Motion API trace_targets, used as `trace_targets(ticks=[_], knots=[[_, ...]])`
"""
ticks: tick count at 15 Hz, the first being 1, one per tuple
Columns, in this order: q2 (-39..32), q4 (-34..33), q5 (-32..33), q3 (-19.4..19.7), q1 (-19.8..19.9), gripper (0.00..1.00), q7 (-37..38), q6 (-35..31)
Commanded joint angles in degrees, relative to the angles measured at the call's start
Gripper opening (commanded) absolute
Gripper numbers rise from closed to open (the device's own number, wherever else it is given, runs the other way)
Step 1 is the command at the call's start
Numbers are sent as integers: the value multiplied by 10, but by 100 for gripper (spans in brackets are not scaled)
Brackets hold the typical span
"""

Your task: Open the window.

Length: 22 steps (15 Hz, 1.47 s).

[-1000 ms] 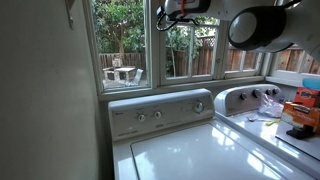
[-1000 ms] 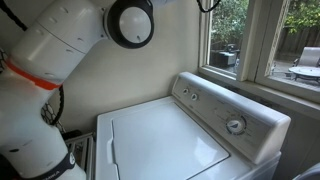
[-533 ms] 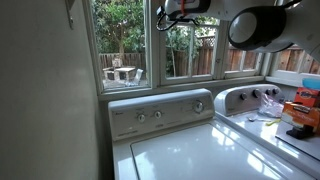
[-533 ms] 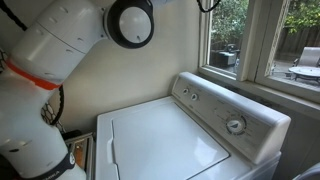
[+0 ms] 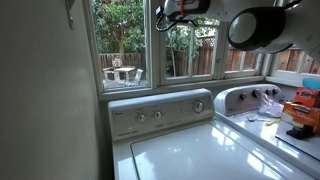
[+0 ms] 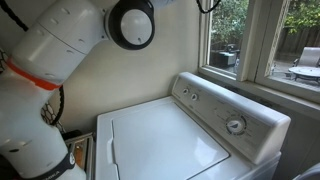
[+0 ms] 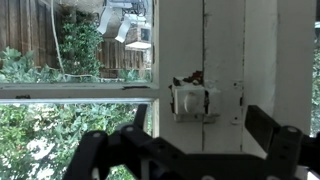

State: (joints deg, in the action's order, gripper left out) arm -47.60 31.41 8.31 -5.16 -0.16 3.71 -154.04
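My gripper already holds its dark fingers apart on either side of the white latch (image 7: pixel 190 100), so it should ease onto the latch next, hardly moving from here, and close.
The window (image 5: pixel 190 48) is the white-framed sash with thin bars behind the washer; it looks shut. It also shows in an exterior view (image 6: pixel 236 30). In the wrist view its gridded panes (image 7: pixel 75 60) lie to the left, and a white latch (image 7: pixel 190 100) sits on the frame. My gripper (image 7: pixel 185 145) is open and empty, with its dark fingers spread on either side below the latch, close to the frame. It reaches up at the top of the window in exterior view 1 (image 5: pixel 183 9) (image 6: pixel 207 5).
A white washer (image 5: pixel 185 150) (image 6: pixel 165 135) with a knobbed control panel (image 5: pixel 160 112) stands under the sill. A second appliance (image 5: pixel 248 98) carries an orange object (image 5: pixel 303 108). My bulky arm joint (image 5: pixel 258 28) (image 6: pixel 132 22) hangs above the washer.
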Motion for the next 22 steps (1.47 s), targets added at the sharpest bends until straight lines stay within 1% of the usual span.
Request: trace_targets(ticks=[1, 2, 3, 5, 7, 8, 9, 10, 11, 13, 15, 16, 17, 18, 19, 20, 21, 22], knots=[[-14, -10, -6, -7, 4, 86, -9, -16], [-15, -11, -8, -11, 6, 74, -13, -19], [-16, -12, -7, -10, 6, 66, -10, -21], [-17, -12, -8, -15, 7, 60, -14, -26], [-19, -12, -8, -18, 9, 59, -16, -31], [-20, -12, -8, -18, 9, 66, -15, -33], [-21, -13, -7, -17, 9, 68, -12, -34], [-22, -14, -6, -16, 9, 74, -10, -36], [-22, -13, -6, -17, 10, 69, -10, -34], [-22, -13, -7, -18, 11, 67, -10, -32], [-20, -11, -10, -25, 14, 56, -17, -27], [-21, -12, -10, -26, 14, 49, -18, -30], [-21, -12, -10, -27, 14, 39, -17, -29], [-21, -12, -9, -28, 14, 37, -17, -30], [-21, -12, -8, -28, 14, 39, -16, -29], [-21, -12, -7, -28, 14, 31, -15, -28], [-22, -12, -7, -28, 14, 32, -15, -29], [-22, -12, -7, -28, 14, 30, -16, -30]])
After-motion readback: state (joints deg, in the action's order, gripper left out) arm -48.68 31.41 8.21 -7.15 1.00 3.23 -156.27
